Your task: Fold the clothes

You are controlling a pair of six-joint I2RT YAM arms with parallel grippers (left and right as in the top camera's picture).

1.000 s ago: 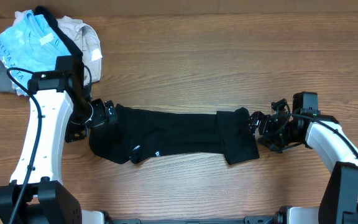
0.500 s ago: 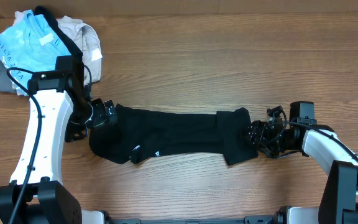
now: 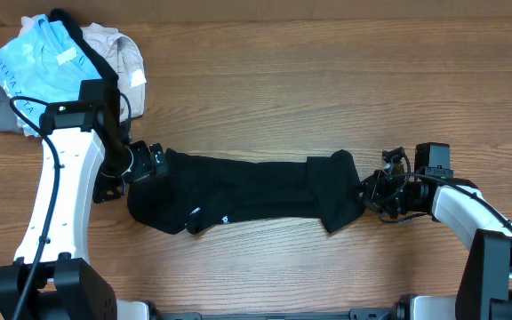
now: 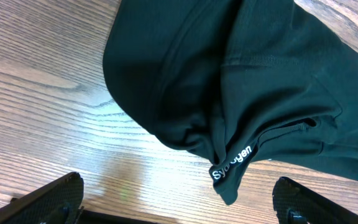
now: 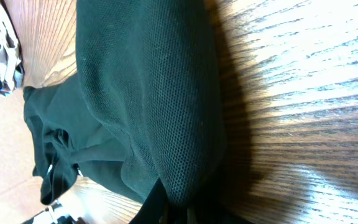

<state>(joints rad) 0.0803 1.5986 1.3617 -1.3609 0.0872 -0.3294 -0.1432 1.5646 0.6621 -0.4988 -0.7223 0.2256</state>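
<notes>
My right gripper carries the shirt's end left in the overhead view, onto the shirt beside its flap (image 3: 300, 189) (image 5: 104, 148), and releases next, since the shirt lies long.
The clothes are a black T-shirt (image 3: 247, 191) lying as a long strip across the wooden table, with one end flap folded over at the right. My right gripper (image 3: 367, 189) is shut on that right end; the right wrist view shows the black fabric (image 5: 148, 93) bunched and pinched between the fingertips at the bottom edge (image 5: 179, 208). My left gripper (image 3: 145, 163) stands open at the shirt's left end. In the left wrist view the black shirt (image 4: 229, 81) with its white lettering (image 4: 232, 162) lies just ahead of the spread fingers (image 4: 48, 199), and nothing is between them.
A pile of other garments sits at the back left: a light blue shirt (image 3: 38, 67), a beige one (image 3: 118, 53) and a grey one (image 3: 3, 111). Bare wooden tabletop (image 3: 327, 89) surrounds the black shirt.
My right gripper has moved left onto the shirt's right end and closed on the fabric, nudging that flap slightly left. The left arm has stayed still.
</notes>
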